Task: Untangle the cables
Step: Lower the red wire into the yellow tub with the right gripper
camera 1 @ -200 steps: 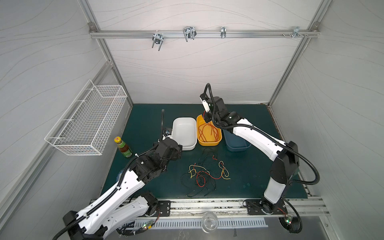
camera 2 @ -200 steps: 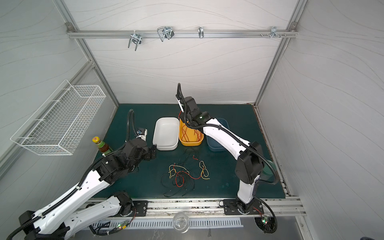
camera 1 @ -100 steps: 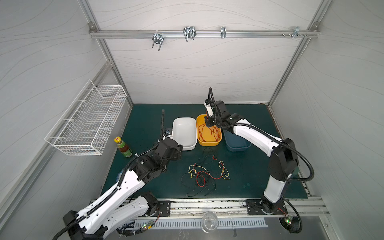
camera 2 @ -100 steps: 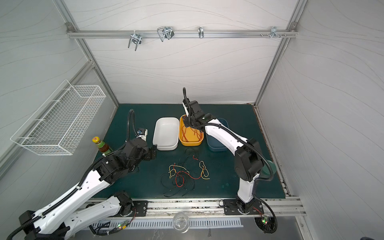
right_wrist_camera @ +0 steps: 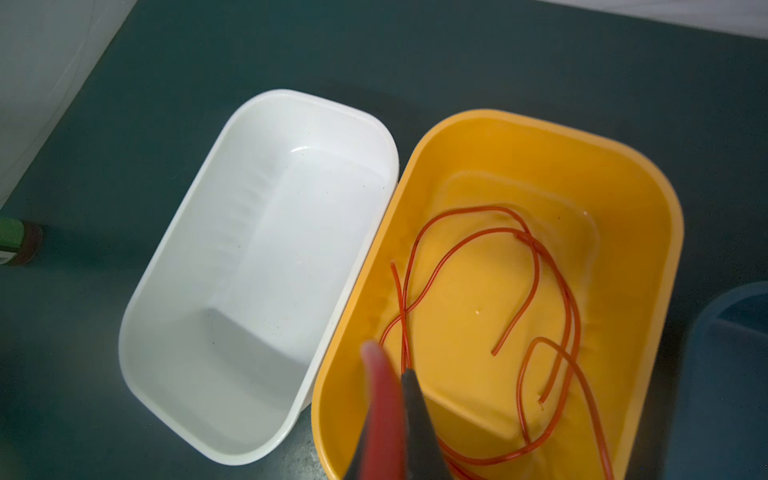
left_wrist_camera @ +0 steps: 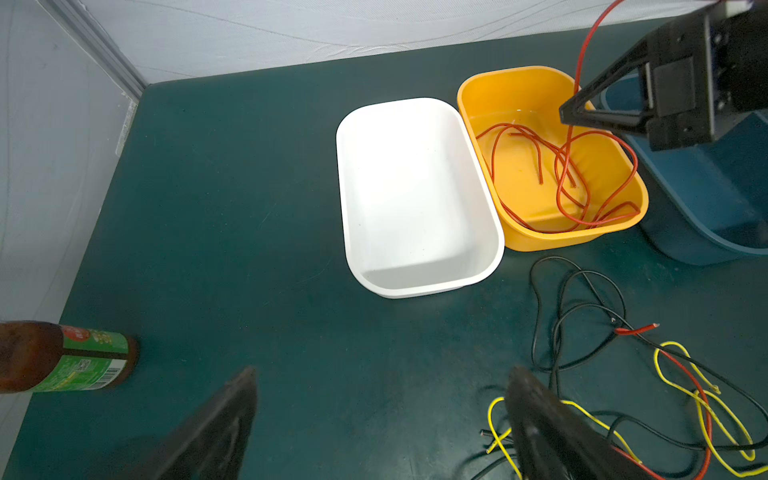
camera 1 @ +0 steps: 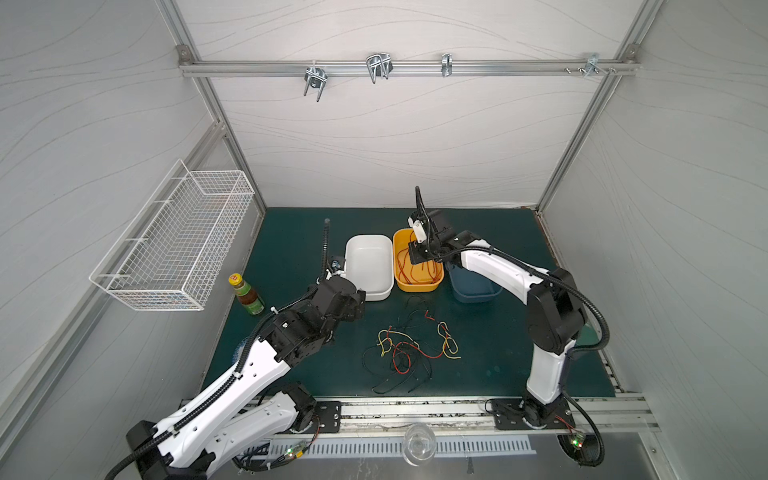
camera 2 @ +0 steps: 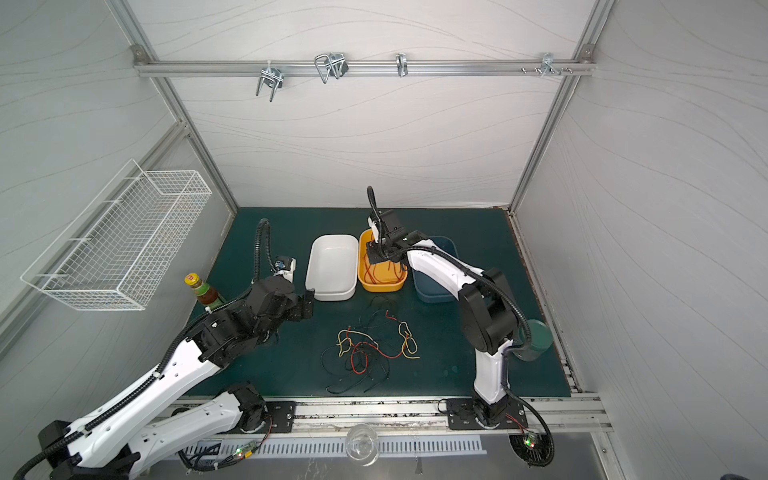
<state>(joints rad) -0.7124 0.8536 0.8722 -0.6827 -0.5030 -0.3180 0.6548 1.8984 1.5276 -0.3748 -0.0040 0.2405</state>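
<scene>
I will next lower my right gripper toward the bottom of the orange bin below it and release the red cable (right_wrist_camera: 403,332) where other red loops already lie.
A loose tangle of red, black and yellow cables (camera 1: 415,345) (camera 2: 370,349) lies on the green mat (camera 1: 291,249); its edge shows in the left wrist view (left_wrist_camera: 665,395). My right gripper (camera 1: 417,254) (camera 2: 374,254) (right_wrist_camera: 405,372) (left_wrist_camera: 565,113) hangs over the orange bin (camera 1: 417,286) (camera 2: 382,287), shut on a red cable (right_wrist_camera: 403,332) (left_wrist_camera: 581,62) that trails down into it. More red cable loops (right_wrist_camera: 490,207) lie on the bin's floor. Left of the tangle my left gripper (camera 1: 357,305) (camera 2: 307,305) (left_wrist_camera: 382,374) hovers open above the mat with nothing in it.
An empty white bin (camera 1: 348,257) (left_wrist_camera: 345,187) stands left of the orange one and a blue bin (camera 1: 473,291) right of it. A sauce bottle (camera 1: 246,293) stands at the mat's left edge. A wire basket (camera 1: 178,241) hangs on the left wall. A clear jar with a green lid (camera 2: 536,338) sits behind the right arm.
My right gripper has come down towards the orange bin with the red cable, and more of the cable now lies in the bin. The left arm has not moved.
</scene>
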